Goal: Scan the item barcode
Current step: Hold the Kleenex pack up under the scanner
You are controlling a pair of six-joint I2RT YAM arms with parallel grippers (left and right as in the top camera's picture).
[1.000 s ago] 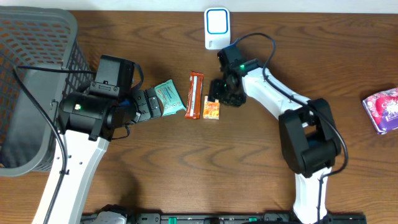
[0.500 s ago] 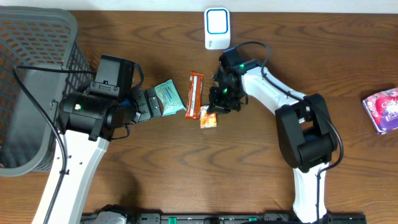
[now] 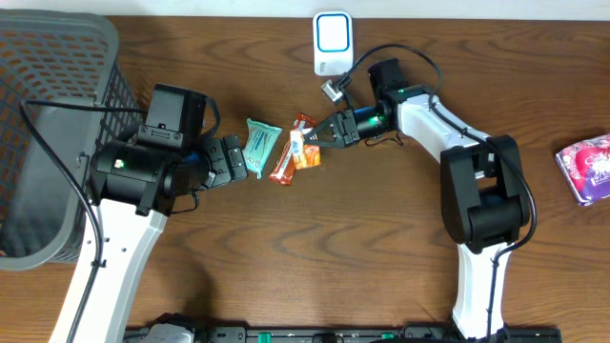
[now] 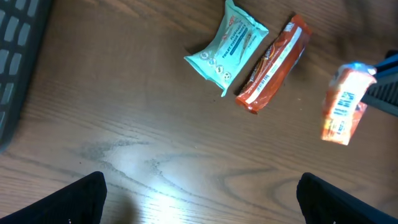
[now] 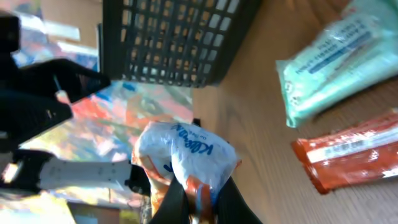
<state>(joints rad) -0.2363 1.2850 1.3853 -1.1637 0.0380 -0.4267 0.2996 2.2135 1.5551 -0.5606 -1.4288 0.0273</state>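
Note:
My right gripper should swing the Kleenex pack outward to the white scanner, then across beyond the pink packet, because the empty table leaves room there.
My right gripper [image 3: 324, 139] is shut on a small orange and white Kleenex packet [image 3: 303, 151], which hangs off the table left of its fingertips. In the right wrist view the packet [image 5: 186, 154] bulges out above the pinching fingers [image 5: 176, 202]. The packet's printed side [image 4: 344, 106] shows in the left wrist view. The white scanner [image 3: 332, 43] stands at the table's back edge, behind this gripper. My left gripper [image 3: 234, 158] is open over bare wood beside the teal wipes pack [image 3: 259, 145]; its fingertips [image 4: 84, 198] sit wide apart with nothing between them.
An orange bar wrapper [image 3: 284, 164] lies tilted between the wipes pack and the held packet. A dark mesh basket [image 3: 48, 133] fills the left side. A pink packet [image 3: 586, 168] lies at the far right edge.
The right gripper has closed on the small packet, lifted it and turned sideways toward the left. The orange bar and the wipes pack have shifted and tilted. The left arm has stayed still.

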